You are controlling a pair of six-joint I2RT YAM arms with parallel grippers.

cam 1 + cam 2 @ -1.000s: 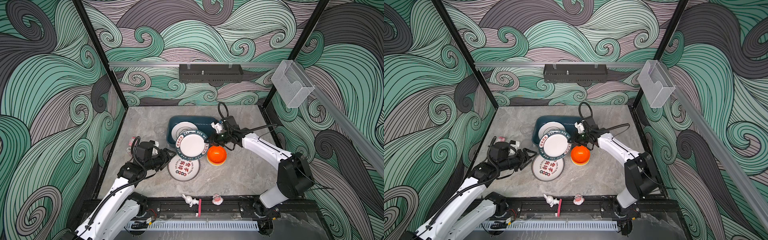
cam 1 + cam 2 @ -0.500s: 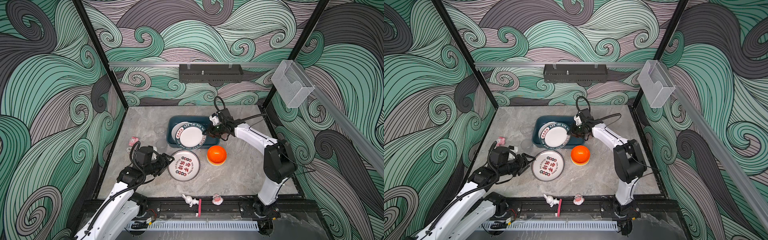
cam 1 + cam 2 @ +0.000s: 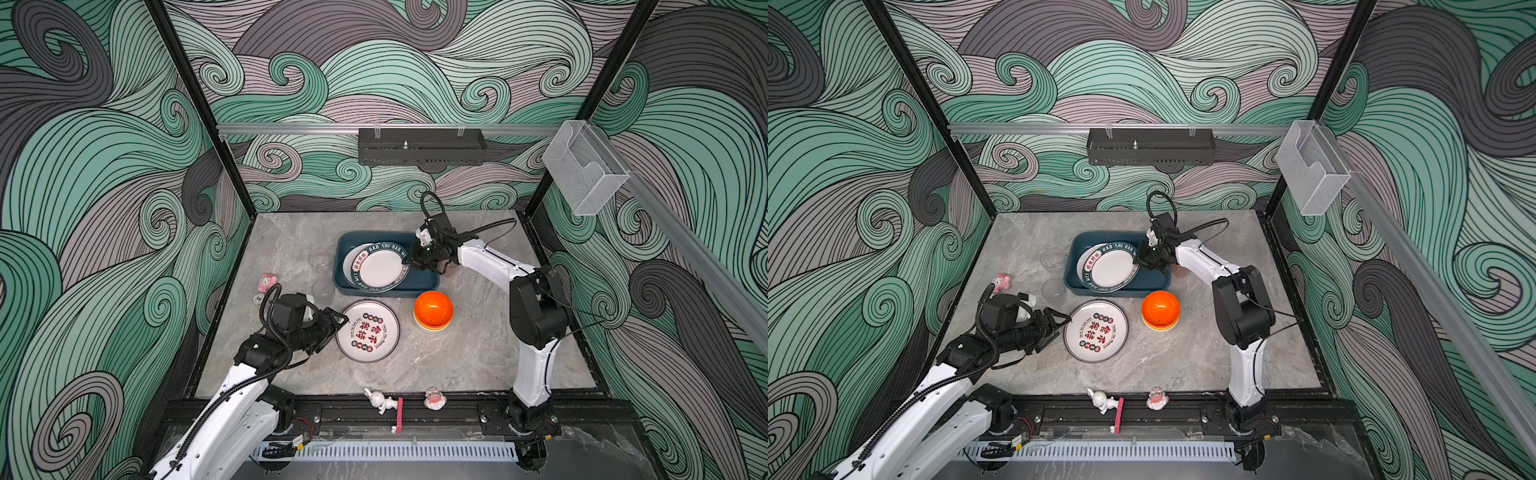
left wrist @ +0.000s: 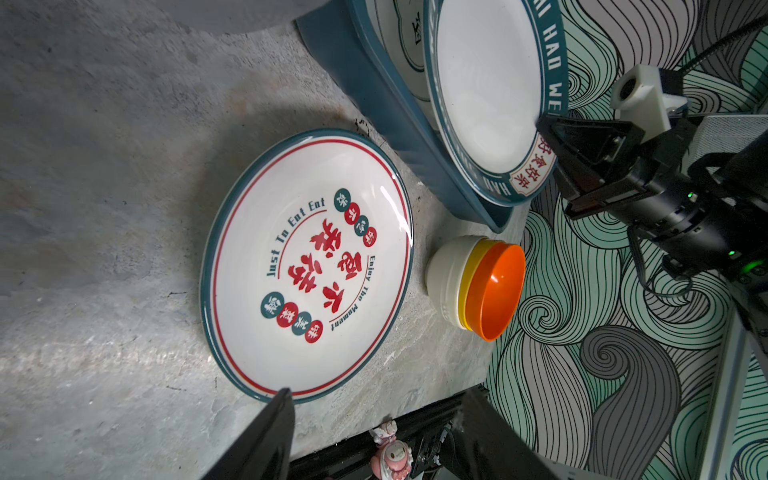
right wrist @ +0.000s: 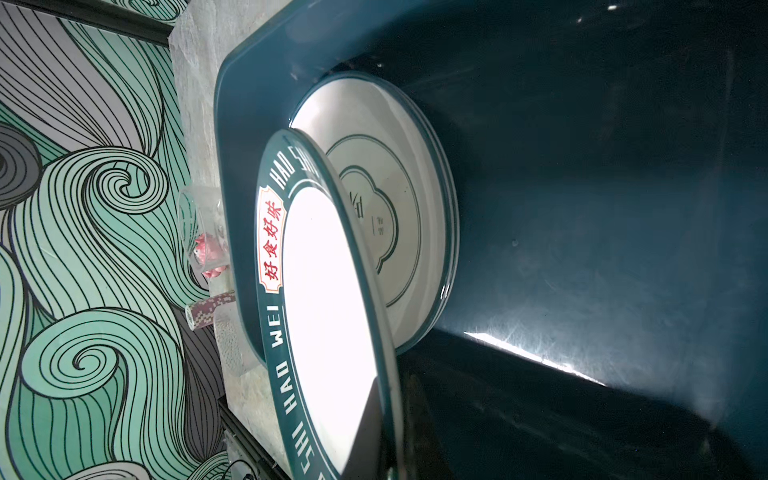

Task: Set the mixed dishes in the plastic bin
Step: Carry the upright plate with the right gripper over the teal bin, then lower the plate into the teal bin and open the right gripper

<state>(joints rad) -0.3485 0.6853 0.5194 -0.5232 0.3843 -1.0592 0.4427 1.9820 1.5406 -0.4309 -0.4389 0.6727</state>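
Next, my right gripper lowers the held rim toward the clear glasses and lets go there, since the white plate in the bin lies below the gripper that way.
My right gripper is shut on the rim of a white plate with a dark green rim. It holds the plate tilted over the teal plastic bin. Another white plate lies in the bin beneath it. On the table in front of the bin sit a plate with red characters and a stack of bowls with an orange one on top. My left gripper is open at that plate's left edge.
Two clear glasses stand left of the bin. A pink figurine is further left. A white rabbit figurine and a pink one stand on the front rail. A black tray and a clear box hang on the walls.
My right gripper has carried the green-rimmed plate back from the table's middle to over the bin. The left gripper has edged slightly closer to the red-lettered plate.
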